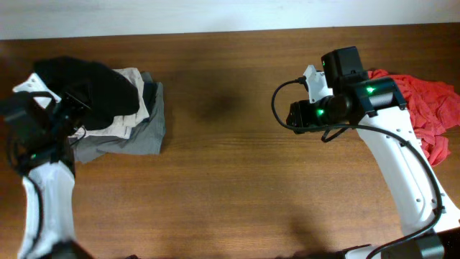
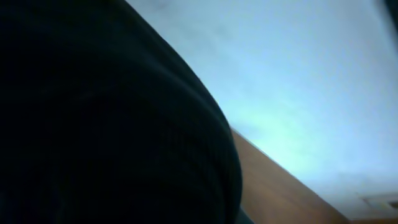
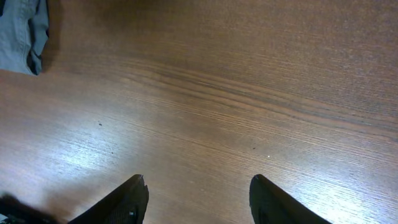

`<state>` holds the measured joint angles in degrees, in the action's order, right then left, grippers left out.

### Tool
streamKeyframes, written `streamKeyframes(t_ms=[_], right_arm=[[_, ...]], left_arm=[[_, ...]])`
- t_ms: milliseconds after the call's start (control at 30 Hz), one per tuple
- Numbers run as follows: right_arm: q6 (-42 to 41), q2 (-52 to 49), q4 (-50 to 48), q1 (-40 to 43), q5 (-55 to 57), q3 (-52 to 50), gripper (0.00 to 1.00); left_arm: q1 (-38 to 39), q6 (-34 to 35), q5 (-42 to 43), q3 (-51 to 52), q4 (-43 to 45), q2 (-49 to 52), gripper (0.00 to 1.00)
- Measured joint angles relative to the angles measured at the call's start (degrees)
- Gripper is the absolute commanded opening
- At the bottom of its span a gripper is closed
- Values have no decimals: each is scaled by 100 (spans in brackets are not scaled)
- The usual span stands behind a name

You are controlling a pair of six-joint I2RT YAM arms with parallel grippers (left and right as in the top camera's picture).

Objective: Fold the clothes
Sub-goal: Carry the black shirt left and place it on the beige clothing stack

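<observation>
I will next lower my left gripper a little toward the stack of folded clothes [image 1: 123, 132] and release the garment there, as the black garment [image 1: 90, 83] already bulges over the beige piece.
A black garment [image 1: 90, 83] bulges over a stack of folded clothes at the far left, with a beige piece [image 1: 141, 93] and a grey piece [image 1: 140, 133] under it. My left gripper [image 1: 72, 101] is wrapped in the black garment and appears shut on it. Black cloth [image 2: 106, 124] covers the left half of the left wrist view and hides the fingers. My right gripper [image 3: 199, 180] is open and empty above bare wood; in the overhead view it [image 1: 296, 115] is right of centre. A crumpled red garment [image 1: 424, 108] lies at the far right.
The wooden table [image 1: 237, 187] stretches between the two arms. A corner of the grey folded piece [image 3: 22, 31] shows at the top left of the right wrist view. A pale wall runs along the table's back edge.
</observation>
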<state>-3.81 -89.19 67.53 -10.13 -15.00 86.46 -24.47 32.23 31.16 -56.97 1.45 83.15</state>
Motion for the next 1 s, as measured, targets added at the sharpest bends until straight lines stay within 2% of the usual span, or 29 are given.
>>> streamKeyframes(t_ms=[100,267,367,400,500,533,600,733,833,1000], right_arm=[[-2,0,72,0,2,0,58],[-2,0,122,0,2,0,58],[0,0,101,0,0,0,58],[-4,0,96,0,2,0,58],[0,0,81,0,2,0,58],[-2,0,79,0,2,0,58],[-7,0,81,0,2,0,58],[-2,0,79,0,2,0,58],[-4,0,79,0,2,0,58],[0,0,81,0,2,0,58]], left_arm=[[0,-37,-116,0,328,444,0],[0,-79,-437,-4,385,542,0],[0,199,-894,-98,-586,531,6],[0,328,-1056,-101,-955,533,11],[-15,608,-1443,-96,-1572,535,77],[-15,682,-1519,-96,-1613,535,87],[-15,752,-1558,-96,-1672,535,99],[-15,841,-1272,-96,-1790,533,99],[-15,859,-962,-94,-2212,396,99],[-94,745,-734,-90,-2505,-654,99]])
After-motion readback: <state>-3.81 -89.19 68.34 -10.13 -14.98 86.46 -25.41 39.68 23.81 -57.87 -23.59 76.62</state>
